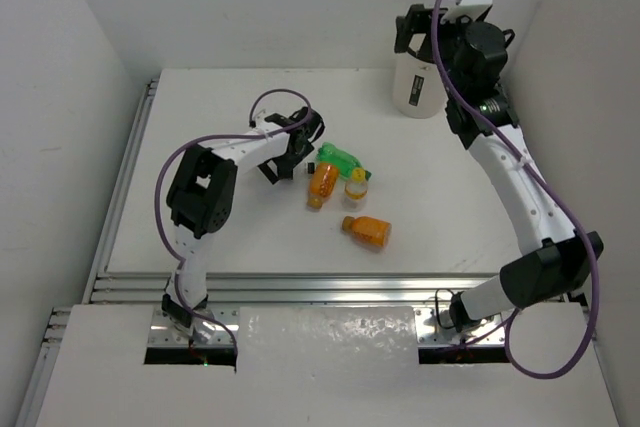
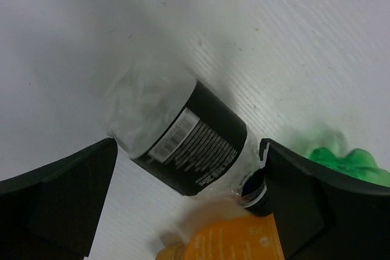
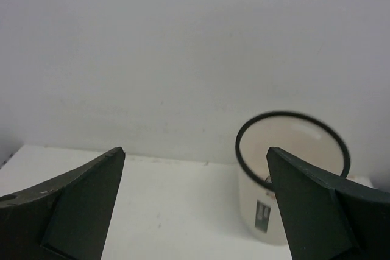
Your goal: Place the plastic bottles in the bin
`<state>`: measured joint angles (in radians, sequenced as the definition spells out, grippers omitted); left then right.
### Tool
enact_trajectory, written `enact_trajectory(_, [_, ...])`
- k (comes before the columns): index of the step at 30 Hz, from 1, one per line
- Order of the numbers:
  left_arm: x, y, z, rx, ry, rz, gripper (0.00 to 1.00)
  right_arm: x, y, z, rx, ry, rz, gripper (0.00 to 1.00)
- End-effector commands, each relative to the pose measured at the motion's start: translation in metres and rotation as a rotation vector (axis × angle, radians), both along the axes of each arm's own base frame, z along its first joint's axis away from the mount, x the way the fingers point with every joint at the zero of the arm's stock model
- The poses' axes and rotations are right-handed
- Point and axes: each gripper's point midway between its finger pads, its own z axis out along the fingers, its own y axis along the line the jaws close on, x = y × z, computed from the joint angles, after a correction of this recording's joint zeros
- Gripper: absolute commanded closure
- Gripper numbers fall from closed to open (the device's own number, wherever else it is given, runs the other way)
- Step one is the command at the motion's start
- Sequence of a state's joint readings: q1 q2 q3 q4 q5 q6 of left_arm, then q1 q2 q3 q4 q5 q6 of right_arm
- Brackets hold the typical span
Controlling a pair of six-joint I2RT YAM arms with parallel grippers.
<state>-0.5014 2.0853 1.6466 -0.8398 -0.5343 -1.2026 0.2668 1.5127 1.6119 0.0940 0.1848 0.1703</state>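
My left gripper is open with the clear bottle between its fingers, so next it should stay low where it is and close its fingers onto the bottle's dark label (image 2: 189, 135).
My left gripper (image 1: 298, 150) is open and low over the table, its jaws either side of a clear bottle with a dark label (image 2: 189, 135) that lies on its side; the bottle's dark cap is against the right finger (image 2: 317, 205). An orange bottle (image 2: 234, 238) and a green bottle (image 2: 347, 161) lie just beyond it. The top view shows the green bottle (image 1: 340, 157), an orange bottle (image 1: 321, 184), a clear yellow-capped bottle (image 1: 356, 185) and a second orange bottle (image 1: 367, 231). My right gripper (image 1: 408, 29) is open and empty, held high beside the white bin (image 1: 412, 95).
The bin (image 3: 286, 211) stands at the back right by the wall, its black rim and small dark label showing in the right wrist view. The right arm reaches over the table's right side. White walls close in the back and both sides.
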Motion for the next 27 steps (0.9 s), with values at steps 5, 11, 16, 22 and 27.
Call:
enact_trajectory(5, [-0.002,0.019,-0.014,0.020,-0.017,0.144,0.08,-0.017,0.039,-0.098,0.010,0.247,0.182,0.01])
enact_trajectory(11, [-0.009,0.057,-0.024,0.106,-0.006,0.233,0.51,-0.037,0.067,-0.105,0.027,0.291,0.301,0.01])
enact_trajectory(16, [-0.012,0.069,0.012,0.122,-0.156,0.052,1.00,-0.070,0.109,-0.114,0.080,0.369,0.577,0.01])
enact_trajectory(22, [-0.055,0.017,0.117,-0.089,-0.597,-0.487,1.00,-0.132,0.161,-0.103,0.221,0.467,1.031,0.01])
enact_trajectory(27, [-0.149,-0.041,0.216,-0.321,-1.119,-1.035,1.00,-0.161,0.184,-0.099,0.332,0.505,1.231,0.01])
